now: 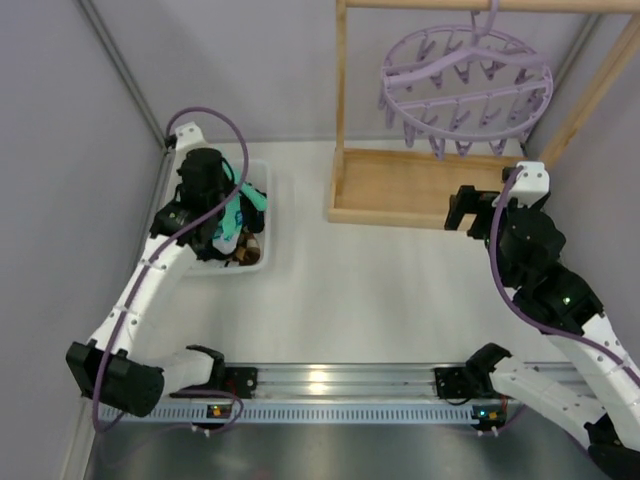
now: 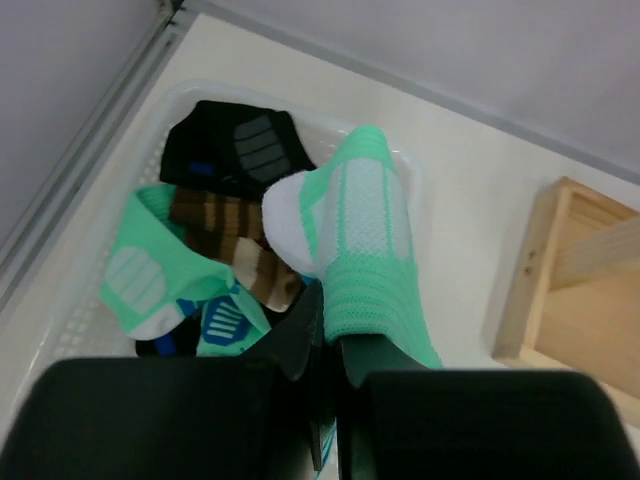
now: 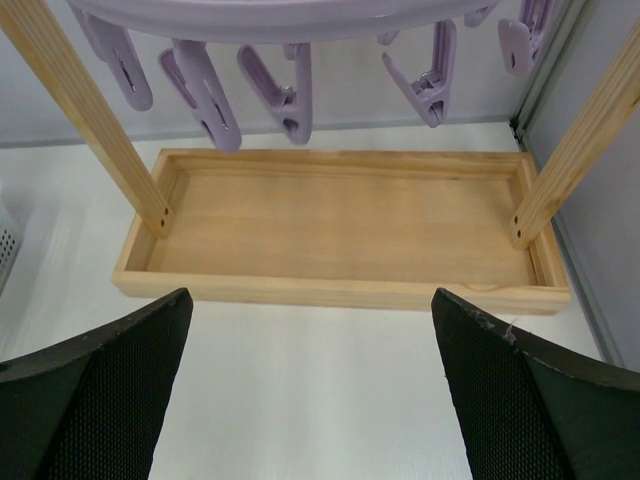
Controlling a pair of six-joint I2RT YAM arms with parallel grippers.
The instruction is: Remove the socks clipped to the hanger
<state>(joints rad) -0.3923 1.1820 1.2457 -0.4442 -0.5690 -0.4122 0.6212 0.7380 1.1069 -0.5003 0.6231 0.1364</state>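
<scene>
My left gripper moves down into the white basket (image 1: 256, 262) next, onto the piled socks, and lets go of the mint-green fold, since the basket already holds the other socks.
The pale-purple hanger (image 1: 466, 84) hangs from the wooden rack at the back right; no sock shows on its clips (image 3: 289, 90). My left gripper (image 2: 335, 330) is shut on a mint-green sock with a white toe (image 2: 364, 235) and holds it over the white basket (image 1: 256, 262) at the left. In the basket lie a black sock (image 2: 232, 148), a brown striped sock (image 2: 232, 222) and a mint-green sock with blue patches (image 2: 150, 280). My right gripper (image 3: 312, 330) is open and empty, just in front of the rack's wooden base tray (image 3: 340, 225).
The wooden rack's uprights (image 3: 85, 110) and base tray (image 1: 395, 190) stand at the back right. Grey walls close in the table on the left, back and right. A metal rail (image 1: 330, 385) runs along the near edge.
</scene>
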